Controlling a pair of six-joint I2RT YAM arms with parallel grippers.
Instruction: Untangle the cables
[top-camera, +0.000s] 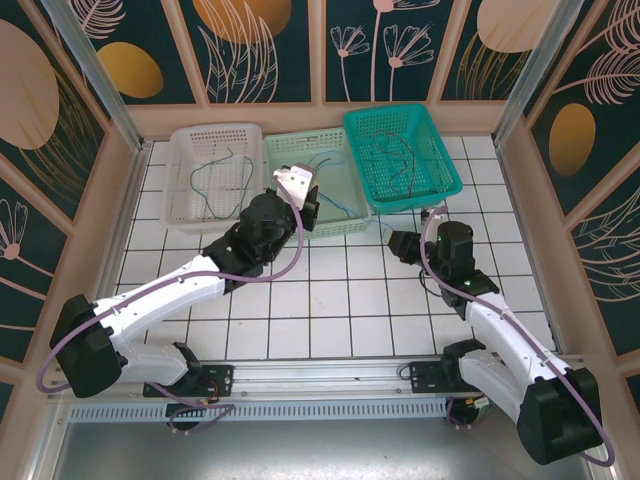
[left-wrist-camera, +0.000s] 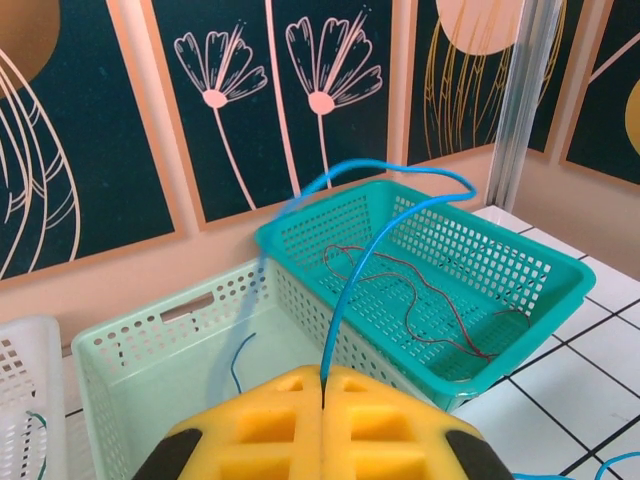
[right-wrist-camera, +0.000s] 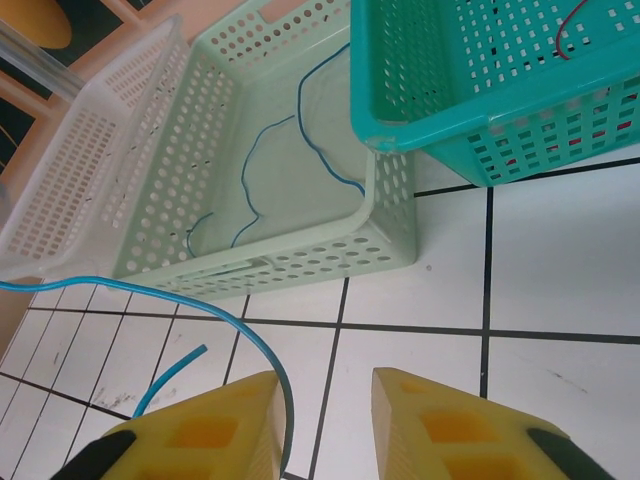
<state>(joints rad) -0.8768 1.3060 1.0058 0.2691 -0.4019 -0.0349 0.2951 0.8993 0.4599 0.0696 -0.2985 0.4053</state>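
Observation:
Next, my left gripper moves away from my base and down into the basket first, to release the thin blue cable (left-wrist-camera: 352, 270) in the pale green basket.
My left gripper (left-wrist-camera: 323, 378) is shut on a thin blue cable (left-wrist-camera: 352, 270). The cable rises from between the yellow pads and arches over the baskets. In the top view this gripper (top-camera: 298, 185) hovers over the pale green basket (top-camera: 340, 228). My right gripper (right-wrist-camera: 325, 385) stands open above the white tiles. A blue cable (right-wrist-camera: 200, 303) curves along the inner side of its left finger, and the jaws are not closed on it. More blue cables (right-wrist-camera: 250, 170) lie in the pale green basket. Reddish cables (left-wrist-camera: 440, 300) lie in the teal basket (left-wrist-camera: 560, 262). A green cable (top-camera: 215, 170) lies in the white basket (top-camera: 215, 135).
Three baskets stand in a row against the back wall, white at the left, pale green in the middle, teal (top-camera: 400, 113) at the right. Patterned walls and metal posts close in the sides. White tiled floor lies between the baskets and the arm bases.

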